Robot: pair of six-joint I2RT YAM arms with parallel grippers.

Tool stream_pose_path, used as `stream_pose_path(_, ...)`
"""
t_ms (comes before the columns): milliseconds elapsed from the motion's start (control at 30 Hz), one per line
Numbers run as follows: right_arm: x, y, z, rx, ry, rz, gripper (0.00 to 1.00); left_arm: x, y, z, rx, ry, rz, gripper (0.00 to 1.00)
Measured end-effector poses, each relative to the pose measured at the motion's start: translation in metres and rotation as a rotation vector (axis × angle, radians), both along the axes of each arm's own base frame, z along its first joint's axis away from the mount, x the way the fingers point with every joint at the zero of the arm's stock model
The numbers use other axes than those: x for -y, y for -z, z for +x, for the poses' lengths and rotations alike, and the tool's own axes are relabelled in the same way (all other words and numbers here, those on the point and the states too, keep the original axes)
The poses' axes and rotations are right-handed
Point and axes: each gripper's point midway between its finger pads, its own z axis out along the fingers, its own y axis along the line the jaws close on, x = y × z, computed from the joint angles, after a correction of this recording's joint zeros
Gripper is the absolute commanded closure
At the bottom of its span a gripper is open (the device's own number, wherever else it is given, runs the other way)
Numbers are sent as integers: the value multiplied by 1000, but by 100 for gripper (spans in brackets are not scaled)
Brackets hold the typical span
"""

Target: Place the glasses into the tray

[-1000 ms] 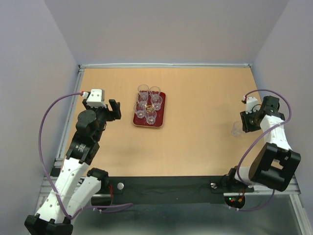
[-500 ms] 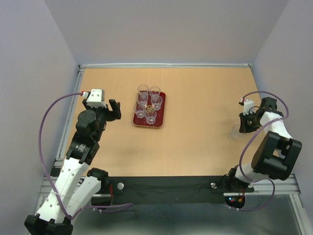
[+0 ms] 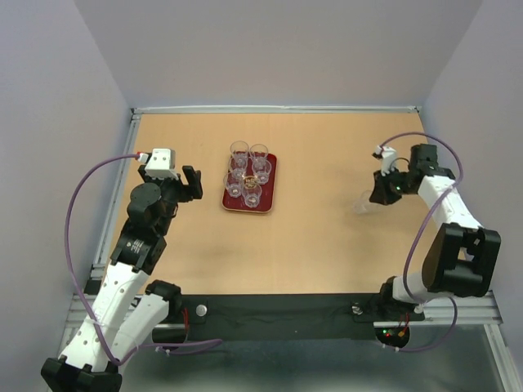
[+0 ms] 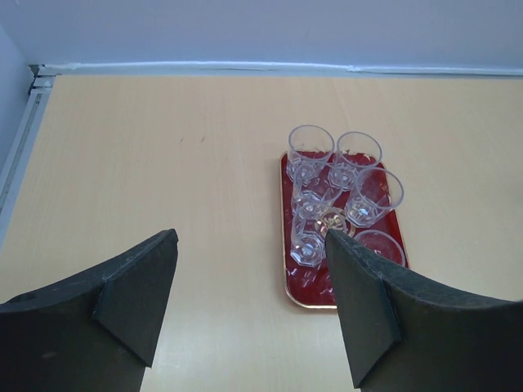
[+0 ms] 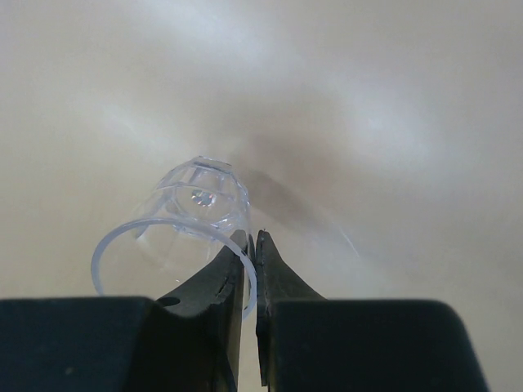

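Observation:
The tray's bare near corner (image 3: 265,199) on this side is to the left of my right gripper in the top view, so next that gripper will carry the glass across, lower it and release it.
The dark red tray (image 3: 268,181) lies left of the table's middle and holds several clear glasses (image 3: 248,173); it also shows in the left wrist view (image 4: 308,285) with the glasses (image 4: 331,190) on it. My right gripper (image 3: 376,196) is shut on the rim of one more clear glass (image 3: 364,202), held above the table's right side. In the right wrist view the jaws pinch that glass's (image 5: 192,220) wall, one finger inside. My left gripper (image 3: 187,182) is open and empty, left of the tray, its fingers (image 4: 135,282) wide apart.
Low metal rails run along the table's far edge (image 3: 278,109) and left edge (image 3: 122,175). Grey walls stand on three sides. A black strip (image 3: 278,314) lies across the near edge by the arm bases.
My right gripper has carried the glass leftward and a little farther back, from near the right edge toward the middle. The left arm has not moved.

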Motion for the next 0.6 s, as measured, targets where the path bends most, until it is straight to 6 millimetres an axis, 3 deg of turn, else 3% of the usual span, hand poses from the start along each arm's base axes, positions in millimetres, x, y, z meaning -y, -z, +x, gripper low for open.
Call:
stream_pose_path(133, -74, -35, 29, 65, -183, 69, 100, 0, 1, 1, -4, -2, 2, 16)
stream_pose_path(267, -141, -56, 54, 93, -319, 112, 100, -1, 3, 2, -11, -11, 5, 16)
stream_pose_path(433, -219, -61, 62, 84, -453, 118, 99, -4, 6, 3, -18, -25, 9, 16)
stream_pose_path(600, -275, -51, 59, 72, -544, 91, 100, -5, 8, 5, -26, -34, 13, 16)
